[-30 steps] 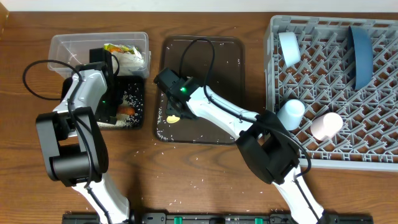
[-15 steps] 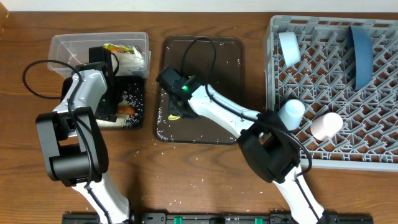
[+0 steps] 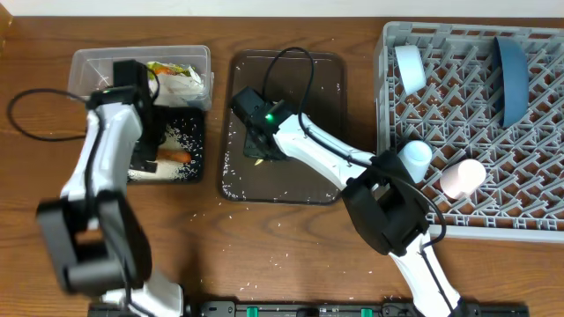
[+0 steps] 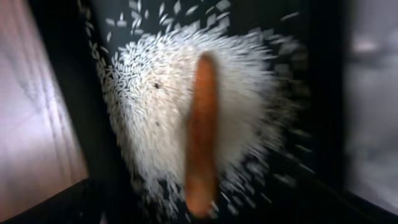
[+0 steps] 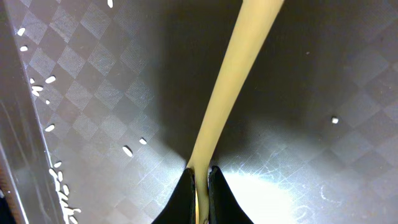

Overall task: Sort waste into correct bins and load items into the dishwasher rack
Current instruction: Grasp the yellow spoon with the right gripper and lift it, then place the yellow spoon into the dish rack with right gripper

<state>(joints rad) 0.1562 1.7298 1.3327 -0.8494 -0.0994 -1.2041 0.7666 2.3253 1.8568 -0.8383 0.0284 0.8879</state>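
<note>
I need to lift my right gripper over to the rack (image 3: 476,211) next and bring the spoon down to release it there, because the gap between the white bowl and the light blue cup is empty.
The black tray (image 3: 197,121) holds loose rice (image 3: 181,136) and the orange carrot stick (image 3: 177,157). My left gripper (image 3: 144,155) hovers over it, open and empty. The left wrist view, blurred, shows the stick (image 4: 202,130) lying on the rice pile (image 4: 149,106). The clear tub (image 3: 92,66) holds the wrapper (image 3: 167,70) and tissue (image 3: 190,84). My right gripper (image 3: 256,148) is shut on the yellow spoon's handle (image 5: 236,81) over the brown tray (image 3: 308,97). The grey rack (image 3: 476,211) holds the bowl (image 3: 410,66), plate (image 3: 511,79), light blue cup (image 3: 414,158) and pink cup (image 3: 463,176).
Stray rice grains lie on the brown tray (image 5: 50,81) and on the wooden table (image 3: 282,260) in front of it. Cables loop above both arms. The rack stands at the table's right side.
My left arm has swung its elbow leftward and lifted over the black tray. My right gripper has shifted slightly right and back with the spoon, whose yellow bowl is now mostly hidden under it.
</note>
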